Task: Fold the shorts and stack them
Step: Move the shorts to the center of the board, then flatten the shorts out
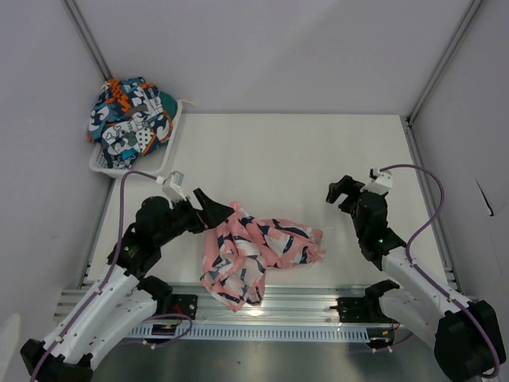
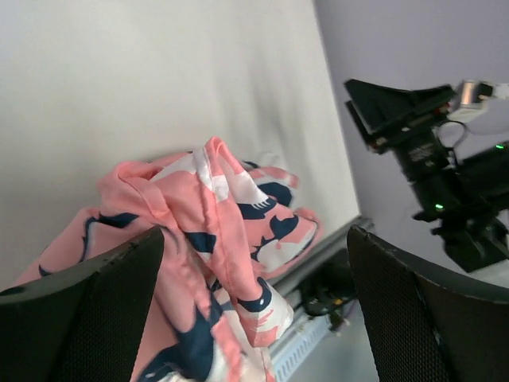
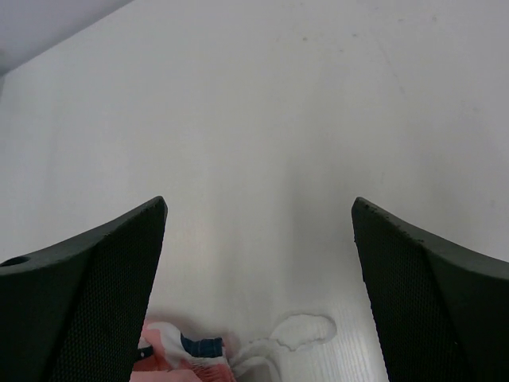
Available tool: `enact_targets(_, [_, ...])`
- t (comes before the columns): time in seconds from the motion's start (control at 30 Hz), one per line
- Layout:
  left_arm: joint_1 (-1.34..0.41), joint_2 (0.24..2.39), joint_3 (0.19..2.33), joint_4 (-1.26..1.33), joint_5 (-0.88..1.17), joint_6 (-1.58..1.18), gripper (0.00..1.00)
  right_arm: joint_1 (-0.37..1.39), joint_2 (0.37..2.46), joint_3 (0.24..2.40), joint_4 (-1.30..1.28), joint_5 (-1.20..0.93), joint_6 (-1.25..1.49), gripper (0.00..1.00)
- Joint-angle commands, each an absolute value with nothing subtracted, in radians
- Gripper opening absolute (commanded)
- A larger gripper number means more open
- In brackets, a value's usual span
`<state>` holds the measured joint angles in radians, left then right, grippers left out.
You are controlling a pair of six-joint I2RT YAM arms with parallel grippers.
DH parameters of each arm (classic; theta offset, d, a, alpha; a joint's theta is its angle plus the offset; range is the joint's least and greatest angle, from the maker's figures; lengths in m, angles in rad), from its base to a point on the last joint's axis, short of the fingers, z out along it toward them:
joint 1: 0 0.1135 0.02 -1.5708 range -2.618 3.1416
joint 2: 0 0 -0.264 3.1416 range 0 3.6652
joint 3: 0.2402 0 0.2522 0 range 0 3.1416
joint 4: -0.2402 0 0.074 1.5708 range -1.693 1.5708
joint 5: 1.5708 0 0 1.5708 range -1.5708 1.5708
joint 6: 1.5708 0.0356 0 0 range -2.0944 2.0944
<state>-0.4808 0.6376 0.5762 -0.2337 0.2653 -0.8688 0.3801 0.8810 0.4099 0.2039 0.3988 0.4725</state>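
Observation:
My right gripper will move down, back and to its left in the top view onto the shorts' gathered waistband (image 1: 316,238) (image 3: 211,366), because the waistband lies below it and on that side.
The pink shark-print shorts (image 1: 258,248) lie crumpled on the table near its front edge. My left gripper (image 1: 216,211) sits at their left end with its jaws wide open. In the left wrist view the pink shorts (image 2: 215,227) bunch up between the fingers and rest against the left finger (image 2: 95,310). Nothing is clamped. The teal, orange and navy shorts (image 1: 131,118) are heaped in a white basket (image 1: 163,151) at the back left. My right gripper (image 1: 340,189) hovers open to the right of the pink shorts. Its wrist view shows a white drawstring loop (image 3: 298,334) and a corner of pink fabric (image 3: 183,354) below.
The white table (image 1: 302,151) is bounded by grey walls at the back and both sides. A metal rail (image 1: 278,306) runs along the front edge between the arm bases. The right arm (image 2: 433,155) shows in the left wrist view.

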Motion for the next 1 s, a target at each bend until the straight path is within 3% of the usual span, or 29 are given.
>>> enact_targets(0.0, [-0.471, 0.562, 0.671, -0.486, 0.112, -0.695, 0.99, 0.385, 0.938, 0.416, 0.334, 0.188, 0.397, 0.98])
enact_targets(0.27, [-0.471, 0.571, 0.83, -0.721, 0.006, -0.574, 0.99, 0.455, 1.069, 0.523, 0.237, 0.089, 0.454, 0.93])
enact_targets(0.43, [-0.471, 0.539, 0.804, -0.749, 0.005, -0.523, 0.99, 0.497, 1.068, 0.629, -0.119, 0.112, 0.623, 0.93])
enact_targets(0.63, [-0.471, 0.512, 0.759, -0.678, 0.081, -0.517, 0.99, 0.497, 0.896, 0.583, -0.282, 0.012, 0.695, 0.78])
enact_targets(0.8, [-0.471, 0.514, 0.746, -0.664, 0.094, -0.526, 0.99, 0.5, 0.874, 0.568, -0.345, -0.041, 0.695, 0.73])
enact_targets(0.87, [-0.471, 0.512, 0.735, -0.654, 0.095, -0.535, 0.99, 0.499, 0.876, 0.543, -0.33, -0.064, 0.698, 0.65])
enact_targets(0.97, [-0.471, 0.514, 0.721, -0.641, 0.107, -0.545, 0.99, 0.499, 0.897, 0.532, -0.33, -0.075, 0.707, 0.66])
